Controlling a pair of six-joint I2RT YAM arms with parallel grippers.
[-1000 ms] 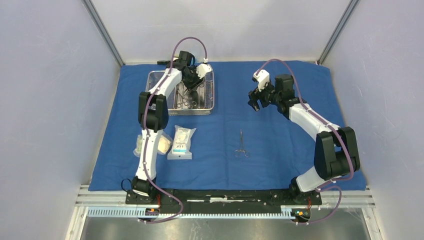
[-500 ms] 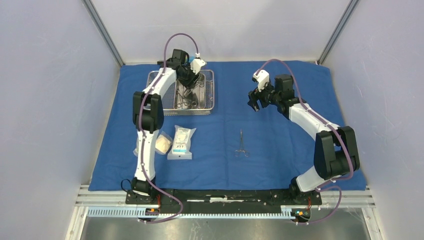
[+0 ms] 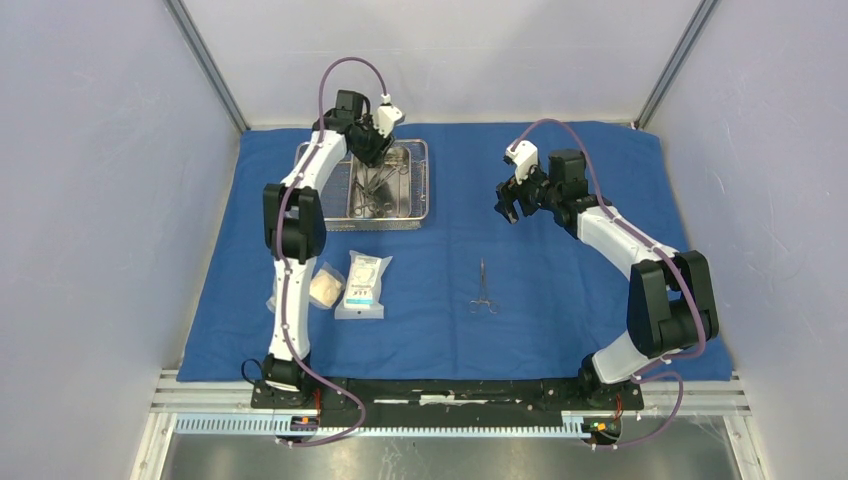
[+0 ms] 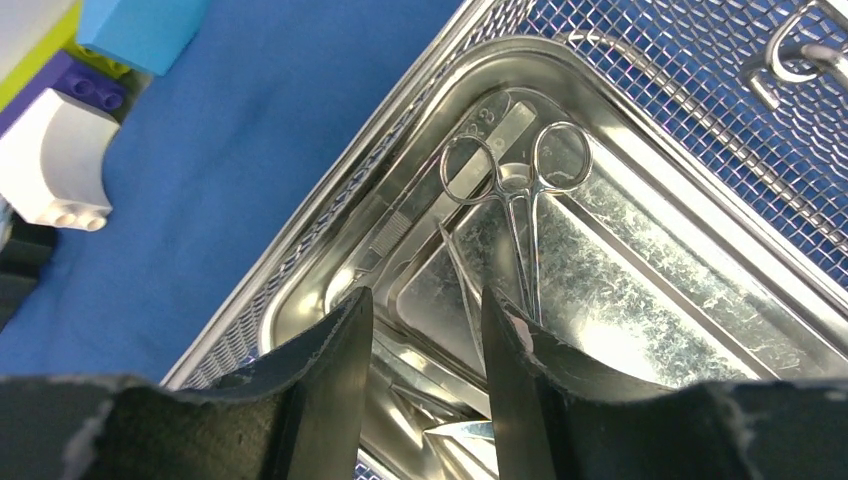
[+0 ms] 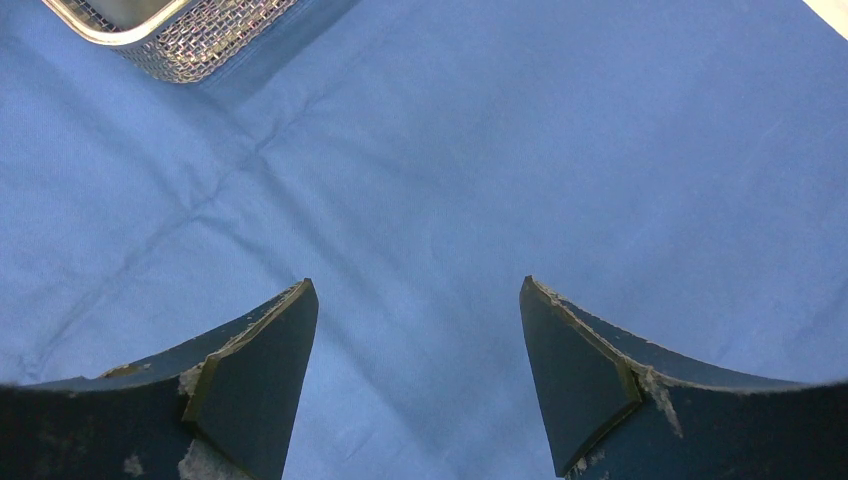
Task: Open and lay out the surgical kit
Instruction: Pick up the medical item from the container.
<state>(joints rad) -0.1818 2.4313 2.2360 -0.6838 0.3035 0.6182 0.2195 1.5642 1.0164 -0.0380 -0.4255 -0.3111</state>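
Observation:
Next, my left gripper moves down into the steel pan (image 4: 650, 290) onto the slim pointed instrument (image 4: 464, 285) beside the scissors, because it lines up with the gap between my fingers.
The blue cloth wrap (image 3: 560, 290) lies spread flat over the table. At its far left stands the wire-mesh basket (image 3: 424, 190) (image 4: 700, 110) with the steel pan (image 4: 650, 290) inside it. A pair of scissors (image 4: 515, 190) and other slim instruments lie in the pan. My left gripper (image 3: 374, 152) (image 4: 425, 305) hangs over the pan's far end, jaws partly open with nothing held. One scissor-like instrument (image 3: 483, 288) lies on the cloth at centre. Three packets (image 3: 362, 285) sit near the left arm. My right gripper (image 3: 507, 205) (image 5: 415, 290) hovers open above bare cloth (image 5: 450, 150).
A white block (image 4: 50, 160), a blue block (image 4: 140, 30) and a purple one (image 4: 70, 85) lie on the cloth just beyond the basket's far edge. A corner of the basket (image 5: 190, 35) shows in the right wrist view. Frame posts rise at the back corners.
My left gripper has shifted back and left over the basket, toward its far edge, and its elbow has swung left. The right arm has stayed put.

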